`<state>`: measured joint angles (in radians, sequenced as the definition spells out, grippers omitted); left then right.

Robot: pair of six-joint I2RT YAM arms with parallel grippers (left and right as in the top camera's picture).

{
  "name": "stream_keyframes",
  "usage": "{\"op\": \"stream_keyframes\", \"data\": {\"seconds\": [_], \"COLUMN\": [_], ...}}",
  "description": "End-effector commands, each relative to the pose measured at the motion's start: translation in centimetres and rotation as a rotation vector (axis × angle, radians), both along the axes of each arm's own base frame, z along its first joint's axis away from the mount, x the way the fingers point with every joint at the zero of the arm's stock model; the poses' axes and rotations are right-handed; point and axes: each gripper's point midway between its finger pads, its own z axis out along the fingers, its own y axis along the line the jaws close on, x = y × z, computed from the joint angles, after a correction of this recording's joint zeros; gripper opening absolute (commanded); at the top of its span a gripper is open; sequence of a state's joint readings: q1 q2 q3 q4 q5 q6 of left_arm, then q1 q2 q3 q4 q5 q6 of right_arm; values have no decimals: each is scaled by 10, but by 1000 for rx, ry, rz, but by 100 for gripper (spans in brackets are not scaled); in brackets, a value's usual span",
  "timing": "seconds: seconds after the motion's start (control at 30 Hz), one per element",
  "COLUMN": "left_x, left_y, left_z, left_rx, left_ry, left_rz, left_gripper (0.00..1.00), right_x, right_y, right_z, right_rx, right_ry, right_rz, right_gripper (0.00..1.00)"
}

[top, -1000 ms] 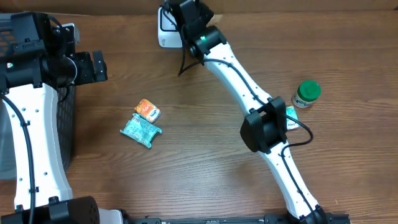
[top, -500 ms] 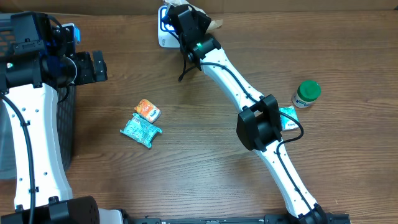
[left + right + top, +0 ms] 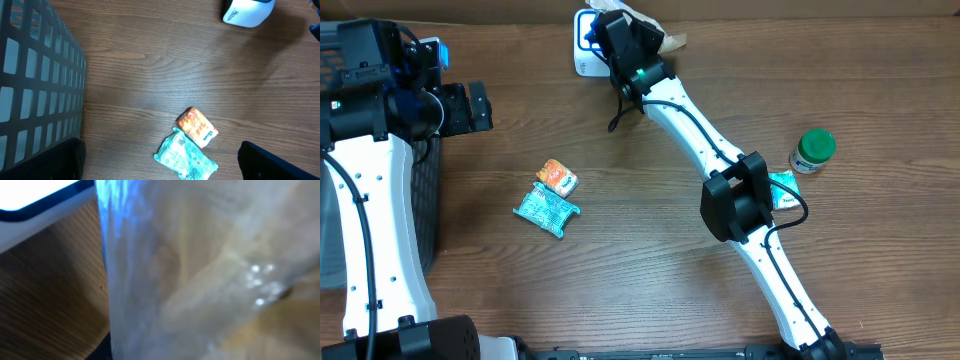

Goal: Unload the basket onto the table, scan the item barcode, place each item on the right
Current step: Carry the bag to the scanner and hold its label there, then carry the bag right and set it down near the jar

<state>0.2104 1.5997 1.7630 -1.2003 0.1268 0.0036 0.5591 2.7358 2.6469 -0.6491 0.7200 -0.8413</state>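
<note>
The tabletop beside the jar is back from my right gripper, toward the right in the overhead view. I should carry the packet there, away from the scanner, and let go.
My right gripper is at the table's far edge, shut on a crinkly clear packet with something tan inside. The packet hangs over the white scanner, whose window glows blue. In the right wrist view the packet fills most of the frame and hides the fingers. The scanner's lit edge shows at the top left. My left gripper stands open at the left, holding nothing, and its dark fingers frame the bottom corners of the left wrist view.
An orange packet and a teal packet lie together left of centre. A green-lidded jar and a small teal packet sit at the right, near my right arm. A black mesh basket stands at the left edge.
My right gripper has shifted the clear packet a little to the right over the scanner, and the scanner's window has lit up blue. The left arm has stayed still.
</note>
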Motion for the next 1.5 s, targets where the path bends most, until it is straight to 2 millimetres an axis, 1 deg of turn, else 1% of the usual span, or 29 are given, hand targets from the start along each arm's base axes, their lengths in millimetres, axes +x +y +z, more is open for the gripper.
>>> {"op": "stream_keyframes", "data": {"seconds": [0.0, 0.17, 0.3, 0.4, 0.47, 0.53, 0.63, 0.7, 0.77, 0.87, 0.93, 1.0, 1.03, 1.1, 1.13, 1.17, 1.27, 1.3, 1.37, 1.47], "left_x": [2, 2, 2, 2, 2, 2, 2, 2, 2, 2, 2, 2, 2, 2, 2, 2, 2, 3, 2, 2], "left_y": [1, 1, 1, 1, 1, 1, 1, 1, 1, 1, 1, 1, 1, 1, 1, 1, 1, 1, 1, 1], "left_z": [10, 10, 10, 10, 10, 10, 10, 10, 10, 10, 10, 10, 10, 10, 10, 10, 10, 10, 10, 10], "left_rx": [18, 18, 17, 18, 18, 18, 18, 18, 18, 18, 18, 18, 18, 18, 18, 18, 18, 18, 18, 18], "left_ry": [-28, -28, -28, -28, -28, -28, -28, -28, -28, -28, -28, -28, -28, -28, -28, -28, -27, -29, -27, -28], "left_rz": [-13, -13, -13, -13, -13, -13, -13, -13, -13, -13, -13, -13, -13, -13, -13, -13, -13, -13, -13, -13], "left_gripper": [100, 100, 100, 99, 99, 100, 100, 100, 99, 100, 99, 99, 100, 100, 100, 100, 100, 100, 100, 100], "right_x": [0, -5, -5, -7, -9, -12, -19, -31, -50, -83, -106, -127, -138, -156, -164, -172, -201, -198, -199, -202], "right_y": [3, 13, 13, 11, 12, 13, 14, 17, 21, 21, 14, 2, -9, -34, -47, -61, -105, -113, -124, -146], "right_z": [9, 11, 13, 20, 32, 54, 93, 116, 138, 166, 183, 194, 198, 198, 194, 189, 161, 155, 138, 106], "right_rx": [-5, -17, -30, -37, -16, 53, 171, 248, 348, 494, 605, 711, 763, 821, 828, 823, 767, 781, 809, 762], "right_ry": [-29, -37, -42, -52, -71, -112, -158, -127, -78, 26, 100, 164, 196, 257, 285, 318, 455, 458, 510, 581], "right_rz": [-13, 1, -1, -15, -24, -45, -58, -20, 14, 62, 60, 12, -36, -149, -206, -261, -445, -496, -564, -659], "right_gripper": [4, 4, 4, 4, 4, 4, 4, 4, 4, 4, 4, 4, 4, 4, 4, 4, 4, 4, 4, 4]}}
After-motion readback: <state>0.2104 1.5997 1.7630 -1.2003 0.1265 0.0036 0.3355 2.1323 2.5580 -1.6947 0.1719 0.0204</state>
